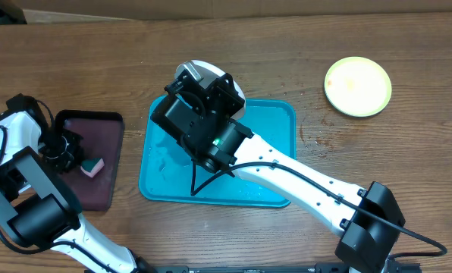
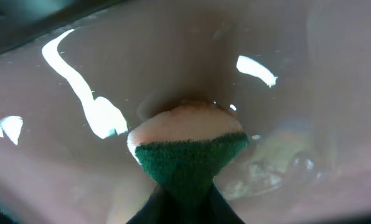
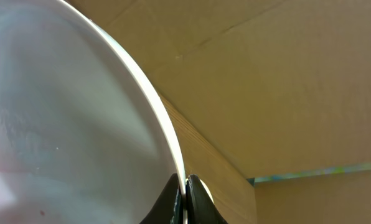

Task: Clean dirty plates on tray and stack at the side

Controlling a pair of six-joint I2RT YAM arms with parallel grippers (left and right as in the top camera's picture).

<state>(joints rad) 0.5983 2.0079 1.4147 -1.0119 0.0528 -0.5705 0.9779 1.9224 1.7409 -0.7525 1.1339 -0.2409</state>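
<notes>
The lone yellow-green plate (image 1: 358,86) lies right of my right gripper in the overhead view, so I will swing over it, level the tilted white plate, lower and release.
My right gripper (image 3: 185,186) is shut on the rim of the white plate (image 3: 67,112) and holds it tilted. In the overhead view the plate (image 1: 205,70) shows past the right gripper (image 1: 202,82), above the far edge of the cyan tray (image 1: 271,121). The yellow-green plate (image 1: 357,86) lies alone on the table at the far right. My left gripper (image 2: 185,208) is shut on a green and pink sponge (image 2: 185,149). In the overhead view the sponge (image 1: 95,167) and left gripper (image 1: 80,157) are over the maroon tray. The pale blue plate is not visible.
The black-rimmed maroon tray (image 1: 105,129) lies left of the cyan tray, and its surface (image 2: 111,62) looks wet. My right arm (image 1: 302,178) crosses the cyan tray from the near right. Water drops glisten on the cyan tray's left part (image 1: 161,155).
</notes>
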